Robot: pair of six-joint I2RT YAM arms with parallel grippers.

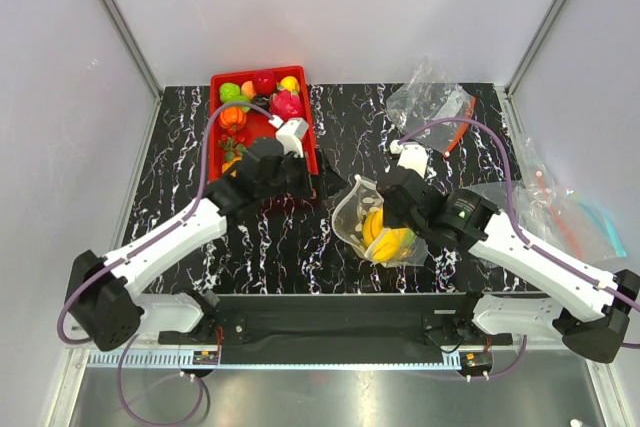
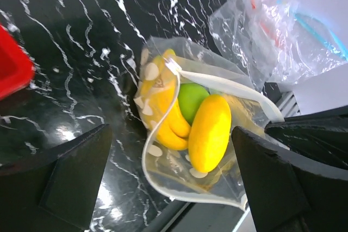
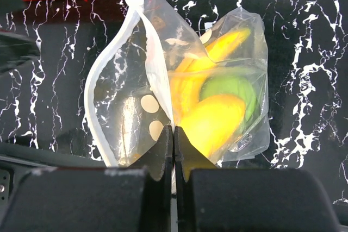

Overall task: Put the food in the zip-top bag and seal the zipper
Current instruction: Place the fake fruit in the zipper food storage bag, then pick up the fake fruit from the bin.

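Observation:
My left gripper will swing outward and go down into the red tray beside the pink dragon fruit, which lies outward of the gripper, because the bag is now open.
The dotted clear zip-top bag (image 1: 385, 232) lies on the black marbled table, mouth open. Inside it are a yellow banana bunch (image 3: 217, 52), a green apple (image 3: 234, 88) and a yellow oval fruit (image 3: 212, 123). My right gripper (image 3: 173, 129) is shut on one lip of the bag's mouth, on the whitish zipper strip (image 3: 155, 63); the other lip (image 3: 98, 91) bows away. In the top view the right gripper (image 1: 385, 197) is at the bag's far edge. My left gripper (image 2: 169, 134) is open and empty above the bag (image 2: 163, 183), near the red tray (image 1: 313, 147).
The red tray holds a green fruit (image 1: 230, 92), an orange fruit (image 1: 290, 84), a dark red apple (image 1: 263, 82) and a pink dragon fruit (image 1: 287, 104). A clear bag with an orange-red zipper (image 1: 430, 102) lies at the back right. More clear bags (image 1: 560, 212) lie at the right edge.

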